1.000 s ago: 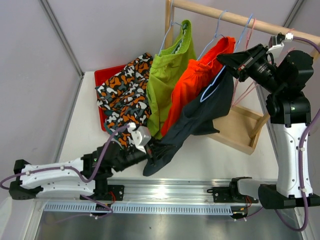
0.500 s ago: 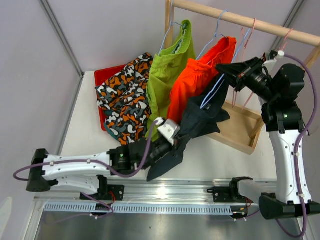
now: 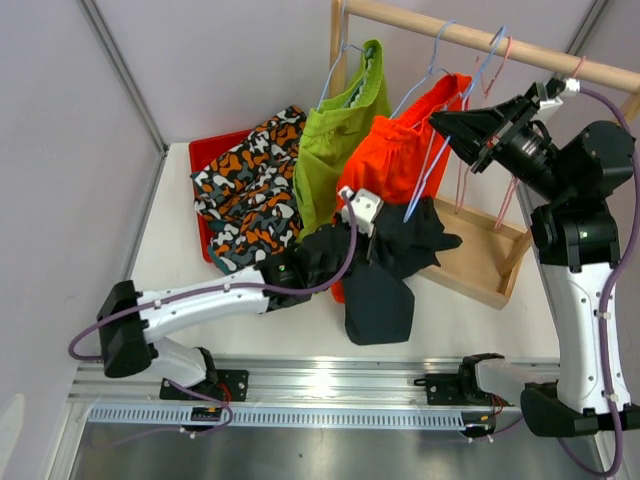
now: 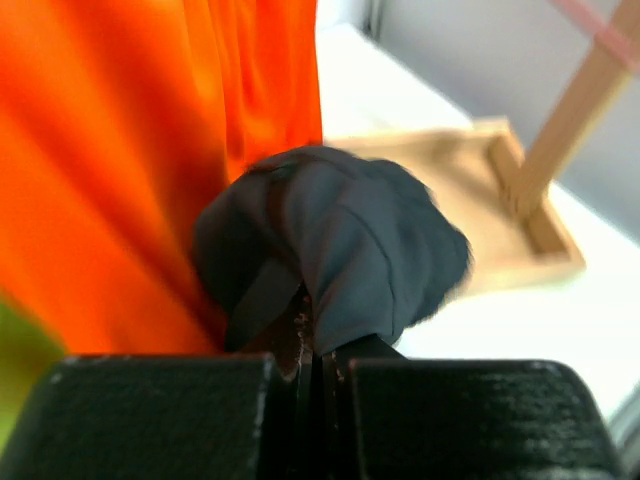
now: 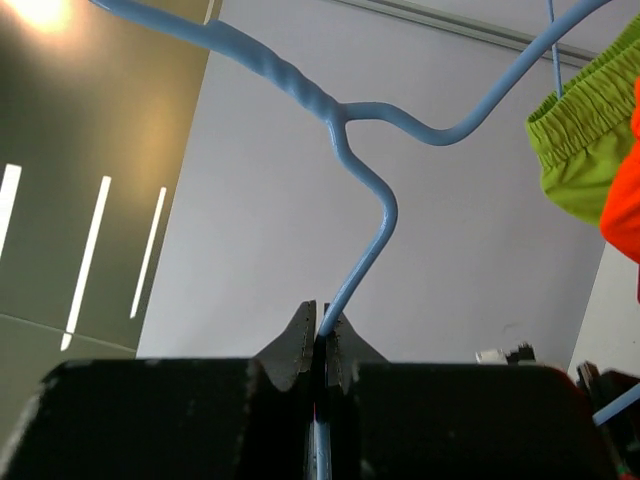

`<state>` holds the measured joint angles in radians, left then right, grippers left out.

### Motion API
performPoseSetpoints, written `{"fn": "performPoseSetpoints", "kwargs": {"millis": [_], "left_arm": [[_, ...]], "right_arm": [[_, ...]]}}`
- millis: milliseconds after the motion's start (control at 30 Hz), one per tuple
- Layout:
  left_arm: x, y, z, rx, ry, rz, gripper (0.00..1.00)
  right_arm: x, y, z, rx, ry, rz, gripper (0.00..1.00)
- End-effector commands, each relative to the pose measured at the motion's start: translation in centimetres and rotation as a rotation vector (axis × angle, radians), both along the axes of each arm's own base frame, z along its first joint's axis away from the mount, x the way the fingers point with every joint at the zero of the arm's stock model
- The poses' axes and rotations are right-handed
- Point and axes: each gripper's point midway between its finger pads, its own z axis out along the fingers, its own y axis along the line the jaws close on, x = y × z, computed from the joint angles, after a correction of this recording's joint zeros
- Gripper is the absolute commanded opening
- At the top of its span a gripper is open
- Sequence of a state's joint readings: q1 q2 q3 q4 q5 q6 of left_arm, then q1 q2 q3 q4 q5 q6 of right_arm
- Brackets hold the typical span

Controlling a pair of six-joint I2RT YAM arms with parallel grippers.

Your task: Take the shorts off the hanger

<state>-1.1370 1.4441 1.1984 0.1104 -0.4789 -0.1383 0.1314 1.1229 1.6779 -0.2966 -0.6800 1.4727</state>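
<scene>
The robot's right gripper should carry the bare blue wire hanger outward toward the wooden bar [image 3: 480, 40] next, since the navy shorts hang from the left gripper.
My left gripper [image 3: 368, 238] is shut on the dark navy shorts [image 3: 385, 275], which hang bunched from it above the table; in the left wrist view the navy fabric [image 4: 340, 240] bulges out of the closed gripper [image 4: 318, 345]. My right gripper [image 3: 440, 122] is shut on a blue wire hanger [image 3: 425, 175], which looks bare; the right wrist view shows the wire [image 5: 360, 250] pinched in the gripper [image 5: 322, 340]. The bright orange shorts [image 3: 395, 160] and lime green shorts [image 3: 335, 140] hang from the wooden rail [image 3: 480, 40]. The camouflage shorts [image 3: 250, 190] lie on a red tray [image 3: 212, 150]. The teal shorts are out of view.
The rack's wooden base tray [image 3: 485, 260] sits at the right, under two pink hangers [image 3: 500, 190] on the rail. The orange shorts [image 4: 120, 150] hang right behind my left gripper. The metal rail with the arm bases runs along the near edge.
The navy shorts have slid off the blue hanger. My left gripper moved right and up with them, and they now hang bunched. My right gripper lifted the hanger up and back.
</scene>
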Motion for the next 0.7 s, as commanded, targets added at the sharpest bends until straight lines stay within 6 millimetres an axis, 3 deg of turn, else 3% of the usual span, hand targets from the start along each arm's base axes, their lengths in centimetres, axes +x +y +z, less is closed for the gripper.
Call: {"fn": "performPoseSetpoints", "kwargs": {"millis": [0,67,100,133,167,267,433,567,633,667], "left_arm": [[-3.8,3.0,3.3,-0.098,-0.003,-0.015,0.00],[-7.3,4.5,2.5,0.005,-0.006,-0.032,0.00],[-7.6,7.5,4.3,-0.001,-0.032,0.067,0.00],[-9.8,8.1,4.6,0.025,-0.038,0.050,0.00],[-10.5,10.2,4.0,0.103,-0.023,0.074,0.00],[-12.1,16.1,6.4,0.118,0.003,0.152,0.00],[-11.1,23.3,7.6,0.161,0.004,0.302,0.00],[-10.4,26.3,10.4,0.129,-0.045,0.367,0.00],[-9.9,26.7,12.3,0.048,-0.061,0.403,0.00],[-9.5,27.7,12.9,0.102,-0.112,0.405,0.00]], "right_arm": [[0.3,0.7,1.8,-0.011,-0.074,0.055,0.00],[1.4,0.8,1.6,-0.024,-0.075,0.056,0.00],[1.9,0.7,1.5,-0.029,-0.078,0.053,0.00],[3.1,0.7,1.2,-0.034,-0.068,0.051,0.00],[3.6,0.5,1.3,-0.041,-0.081,0.044,0.00],[6.3,-0.6,0.9,-0.077,-0.099,-0.008,0.00],[9.6,-2.2,1.2,-0.092,-0.129,-0.070,0.00],[11.4,-2.6,0.6,-0.115,-0.128,-0.114,0.00],[12.1,-2.5,-0.4,-0.123,-0.104,-0.106,0.00],[12.3,-2.6,-0.7,-0.124,-0.096,-0.110,0.00]]}}
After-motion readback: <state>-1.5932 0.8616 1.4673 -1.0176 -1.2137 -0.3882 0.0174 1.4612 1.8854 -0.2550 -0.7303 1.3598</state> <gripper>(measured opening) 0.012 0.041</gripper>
